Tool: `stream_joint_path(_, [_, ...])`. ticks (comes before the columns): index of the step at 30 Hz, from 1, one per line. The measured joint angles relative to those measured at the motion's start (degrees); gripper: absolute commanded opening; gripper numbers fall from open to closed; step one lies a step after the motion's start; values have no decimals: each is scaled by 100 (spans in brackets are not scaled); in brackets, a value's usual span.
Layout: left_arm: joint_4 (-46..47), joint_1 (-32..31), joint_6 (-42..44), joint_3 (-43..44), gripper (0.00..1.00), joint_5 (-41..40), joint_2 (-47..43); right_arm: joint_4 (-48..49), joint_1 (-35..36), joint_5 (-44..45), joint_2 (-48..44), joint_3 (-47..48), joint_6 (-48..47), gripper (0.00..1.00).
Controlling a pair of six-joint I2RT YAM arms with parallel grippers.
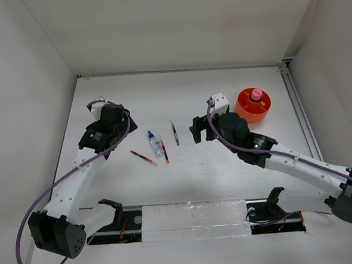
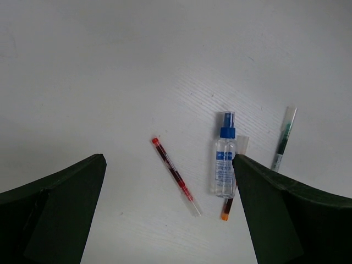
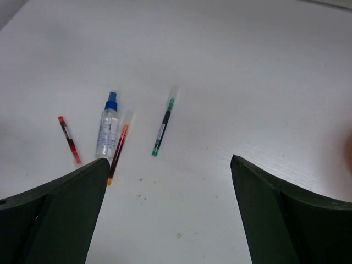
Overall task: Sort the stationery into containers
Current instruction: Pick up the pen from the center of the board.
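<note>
My right gripper lowers toward the left in the top view and closes around the pen's dark body [image 1: 175, 132] [image 3: 166, 115] next, since the green pen lies clear of the bottle.
A clear blue-capped bottle [image 1: 156, 143] lies on the white table between two thin red pens, one to its left [image 1: 143, 157] and one touching its right side [image 1: 164, 150]. A dark green pen [image 1: 175, 134] lies further right. The orange tub [image 1: 252, 105] stands at the back right with a pink-capped reddish cylinder [image 1: 256, 95] upright in it. My left gripper [image 1: 116, 114] hangs open and empty above the table, left of the pens. My right gripper [image 1: 200, 130] is open and empty just right of the green pen. No pink eraser or tan cube shows.
The left wrist view shows the left red pen [image 2: 173, 175], the bottle [image 2: 224, 165], the other red pen [image 2: 228, 206] and the green pen [image 2: 282, 140]. The right wrist view shows the bottle [image 3: 107, 132] and green pen [image 3: 163, 125]. White walls enclose the table.
</note>
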Motion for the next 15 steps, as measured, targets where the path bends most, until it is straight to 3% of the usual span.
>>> stream_joint_path(6, [-2,0,-4,-7,100,68,138,-144,0,-50,634,227,205,95])
stream_joint_path(8, [-9,0,-15,-11,100,66,114,-177,2,-92,802,334,245,90])
stream_joint_path(11, [-31,0,-52,-11,100,44,109,-212,-2,-133,1224,656,278,73])
stream_joint_path(15, [-76,0,-107,-11,100,-42,87,-271,-68,-286,2181,1408,319,71])
